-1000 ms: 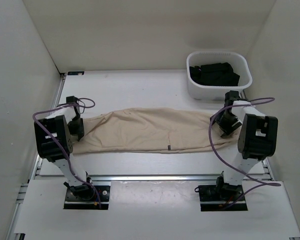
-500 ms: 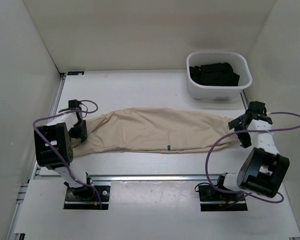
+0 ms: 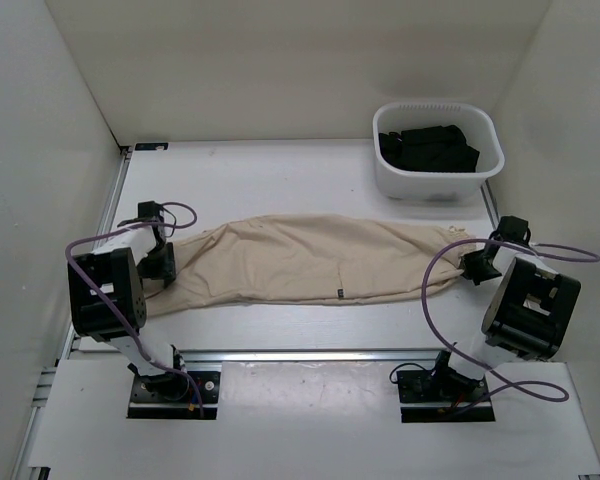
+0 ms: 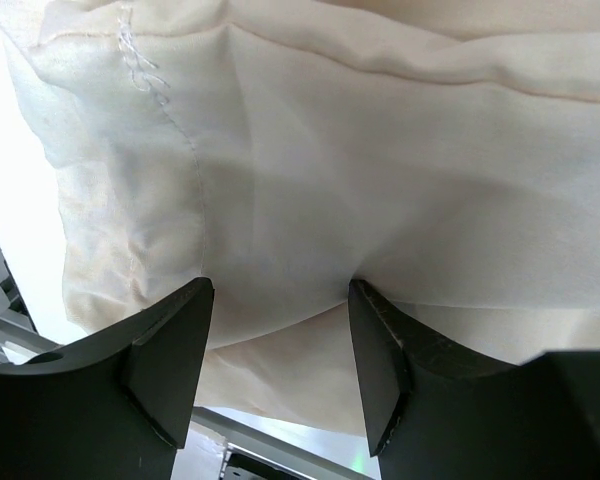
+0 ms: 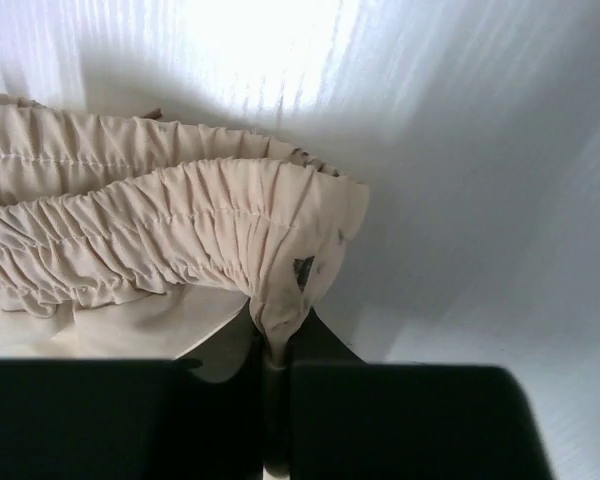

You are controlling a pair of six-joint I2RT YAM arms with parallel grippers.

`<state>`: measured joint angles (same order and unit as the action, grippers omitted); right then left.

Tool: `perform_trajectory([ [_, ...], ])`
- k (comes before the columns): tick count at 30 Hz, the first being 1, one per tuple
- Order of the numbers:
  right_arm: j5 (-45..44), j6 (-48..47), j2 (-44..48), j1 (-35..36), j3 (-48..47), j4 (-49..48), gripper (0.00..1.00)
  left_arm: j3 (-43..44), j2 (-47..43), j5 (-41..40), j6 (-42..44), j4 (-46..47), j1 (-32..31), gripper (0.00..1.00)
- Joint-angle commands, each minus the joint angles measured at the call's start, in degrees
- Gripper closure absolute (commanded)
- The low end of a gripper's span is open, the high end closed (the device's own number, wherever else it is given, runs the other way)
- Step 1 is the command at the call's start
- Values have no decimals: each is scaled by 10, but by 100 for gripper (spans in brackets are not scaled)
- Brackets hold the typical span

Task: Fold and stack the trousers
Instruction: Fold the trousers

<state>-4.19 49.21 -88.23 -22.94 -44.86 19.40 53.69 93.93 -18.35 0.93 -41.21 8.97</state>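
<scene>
My right gripper will next lift, carry the waistband onto the legs to the gripper's left in the top view and let go of it, as the trousers [image 3: 310, 260] are folded only lengthwise now and still lie stretched out to their full length.
The beige trousers [image 3: 310, 260] lie stretched left to right across the white table, with a small dark tag [image 3: 338, 294] on their near edge. My left gripper [image 3: 165, 265] rests low at their left end. In the left wrist view it [image 4: 280, 335] is open, and the smooth cloth [image 4: 380, 150] fills the gap between the black fingers [image 4: 170, 360]. My right gripper [image 3: 472, 263] is at the right end. In the right wrist view it [image 5: 278, 345] is shut on a pinch of the gathered waistband [image 5: 160, 230], beside a small dark mark [image 5: 303, 270].
A white basket [image 3: 435, 182] holding black garments [image 3: 427, 147] stands at the back right, just beyond the right gripper. White walls close in the table on three sides. A metal rail [image 3: 300, 355] runs along the near edge by the arm bases.
The right gripper swung out to the right with its jaws wide, then came back and shut on the waistband's end. The left arm lowered and stayed at the left end.
</scene>
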Motion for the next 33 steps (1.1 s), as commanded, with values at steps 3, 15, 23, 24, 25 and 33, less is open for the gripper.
perform_trajectory([
  [3, 0, -5, 4, -41, 34, -2, 100, -5, -23, 23, -9, -18, -10, 31],
  [15, -429, -186, 78, 439, -286, 213, 100, 7, 33, -27, -9, -12, -69, 31],
  [23, -542, 2, -152, 809, -491, 330, 100, 46, 85, -40, -9, -12, -74, 31],
  [24, -537, 2, -177, 818, -513, 330, 100, 53, 85, -45, -9, -12, -74, 31],
  [25, -530, 9, -228, 825, -534, 335, 100, 53, 85, -45, -9, -12, -74, 31],
  [33, -401, -82, -341, 882, -631, 268, 100, 59, 85, -50, -9, -12, -79, 31],
])
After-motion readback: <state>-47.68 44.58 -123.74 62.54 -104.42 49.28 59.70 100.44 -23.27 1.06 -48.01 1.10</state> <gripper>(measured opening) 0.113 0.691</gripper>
